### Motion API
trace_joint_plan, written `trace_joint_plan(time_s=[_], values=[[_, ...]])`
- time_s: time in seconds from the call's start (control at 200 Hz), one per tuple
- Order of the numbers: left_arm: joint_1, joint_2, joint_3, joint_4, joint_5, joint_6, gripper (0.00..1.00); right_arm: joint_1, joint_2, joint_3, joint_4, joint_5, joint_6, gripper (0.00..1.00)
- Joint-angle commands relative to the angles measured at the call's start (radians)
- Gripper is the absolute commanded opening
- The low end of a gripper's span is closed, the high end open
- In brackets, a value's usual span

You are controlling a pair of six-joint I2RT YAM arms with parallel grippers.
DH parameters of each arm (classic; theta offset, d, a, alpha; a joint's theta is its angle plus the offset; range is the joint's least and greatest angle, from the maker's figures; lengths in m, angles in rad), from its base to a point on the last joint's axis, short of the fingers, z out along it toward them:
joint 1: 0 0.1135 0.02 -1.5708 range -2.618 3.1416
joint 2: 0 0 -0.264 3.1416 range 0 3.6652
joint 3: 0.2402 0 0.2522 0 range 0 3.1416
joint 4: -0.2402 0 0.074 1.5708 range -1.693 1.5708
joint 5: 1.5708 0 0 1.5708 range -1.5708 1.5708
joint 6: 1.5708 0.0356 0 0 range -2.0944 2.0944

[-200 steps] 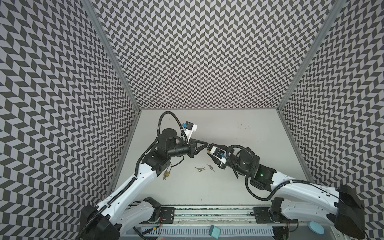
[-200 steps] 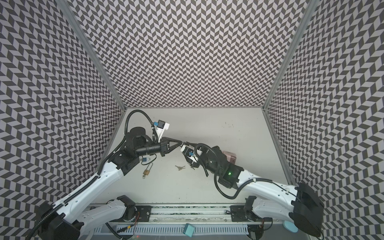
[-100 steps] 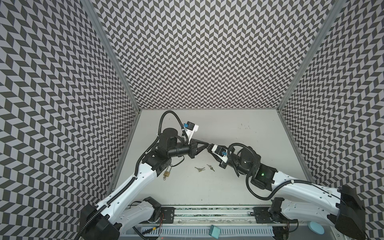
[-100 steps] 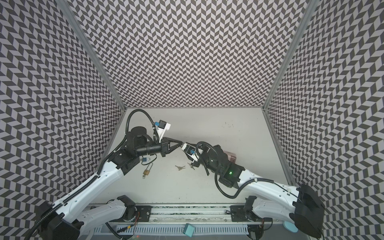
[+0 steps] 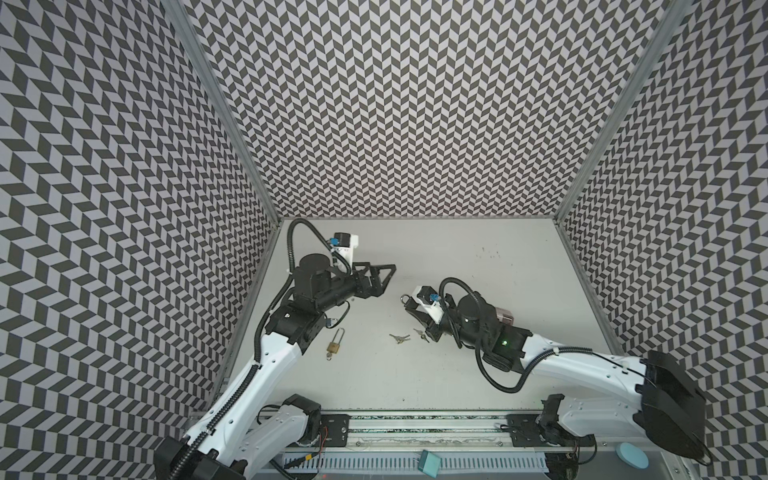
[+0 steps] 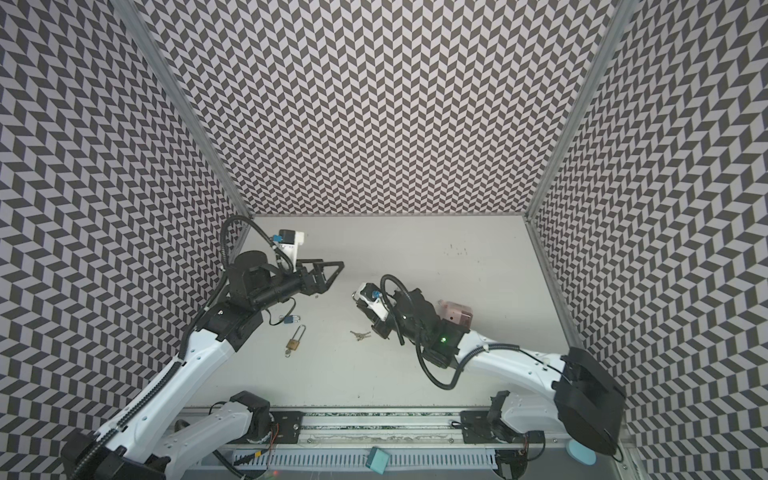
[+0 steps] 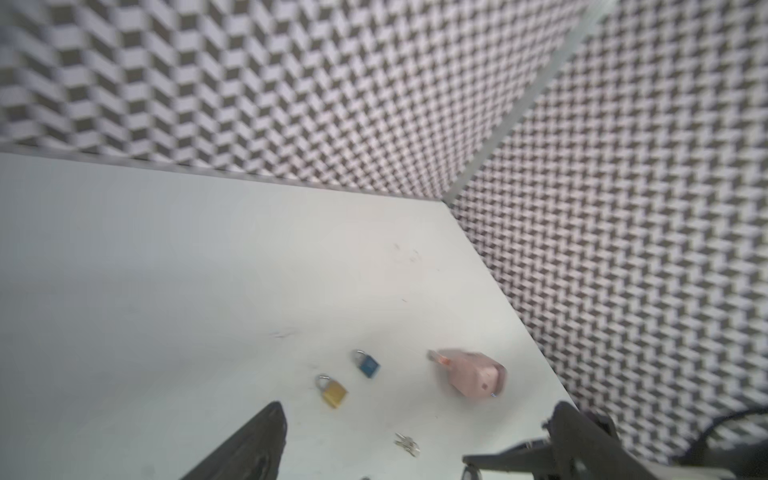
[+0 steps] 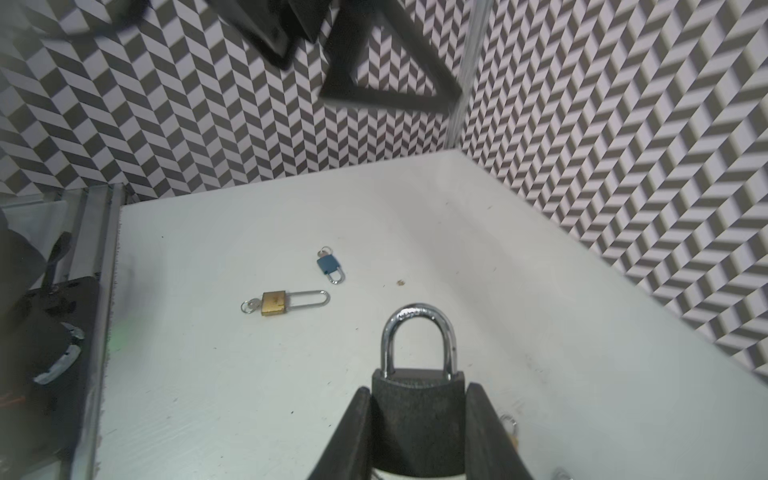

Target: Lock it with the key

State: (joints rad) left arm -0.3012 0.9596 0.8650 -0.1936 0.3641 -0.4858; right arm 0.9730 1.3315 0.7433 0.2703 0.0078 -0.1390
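Note:
I should tip my right gripper downward and lower the black padlock (image 8: 417,409) onto the bare tabletop outward of the loose keys to release it, since its shackle is closed.
My right gripper (image 8: 417,392) is shut on a black padlock (image 8: 417,409); its silver shackle (image 8: 419,332) is closed and points away from the wrist. Both top views show that gripper (image 5: 409,305) (image 6: 359,297) above the table's middle. My left gripper (image 5: 386,278) (image 6: 334,274) hangs a short way to its left, open and empty, with its fingers (image 7: 257,449) wide apart. A bunch of loose keys (image 5: 400,338) (image 6: 360,335) (image 7: 407,444) lies on the table below. The padlock's keyhole end is hidden between the right fingers.
On the table (image 5: 457,257) lie a brass long-shackle padlock (image 5: 335,351) (image 8: 286,302) with a key in it, a small blue padlock (image 6: 291,320) (image 8: 329,266) and a pink box (image 5: 503,318) (image 7: 473,372). The left wrist view shows another gold padlock (image 7: 332,390) and blue padlock (image 7: 368,365).
My left gripper was shut right at the right gripper's tip; it has opened and drawn back to the left. The right gripper keeps its hold on the black padlock.

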Motion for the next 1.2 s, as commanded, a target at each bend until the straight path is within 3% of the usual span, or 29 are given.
trace_joint_plan(time_s=[0.0,0.135,0.36,0.556,0.806,0.951,1.111,1.192], values=[[0.086,-0.019,-0.04,-0.135,-0.152,-0.013,1.0,0.003,0.129,0.096,-0.047,0.001,0.211,0.0],[0.133,-0.028,-0.065,-0.206,-0.24,-0.009,1.0,-0.024,0.33,0.252,-0.201,0.0,0.265,0.0],[0.136,-0.021,-0.069,-0.273,-0.346,-0.022,1.0,-0.079,0.56,0.439,-0.299,0.039,0.281,0.0],[0.136,-0.003,-0.061,-0.296,-0.35,-0.024,1.0,-0.113,0.7,0.565,-0.386,0.088,0.251,0.0],[0.136,0.01,-0.072,-0.287,-0.328,-0.03,0.99,-0.134,0.775,0.628,-0.417,0.103,0.227,0.01],[0.137,0.003,-0.081,-0.287,-0.338,-0.039,0.99,-0.136,0.786,0.636,-0.427,0.101,0.228,0.15],[0.154,-0.002,-0.088,-0.285,-0.299,-0.044,0.99,-0.135,0.75,0.624,-0.418,0.118,0.216,0.45],[0.176,-0.003,-0.1,-0.276,-0.265,-0.037,0.95,-0.133,0.693,0.609,-0.409,0.121,0.201,0.5]])
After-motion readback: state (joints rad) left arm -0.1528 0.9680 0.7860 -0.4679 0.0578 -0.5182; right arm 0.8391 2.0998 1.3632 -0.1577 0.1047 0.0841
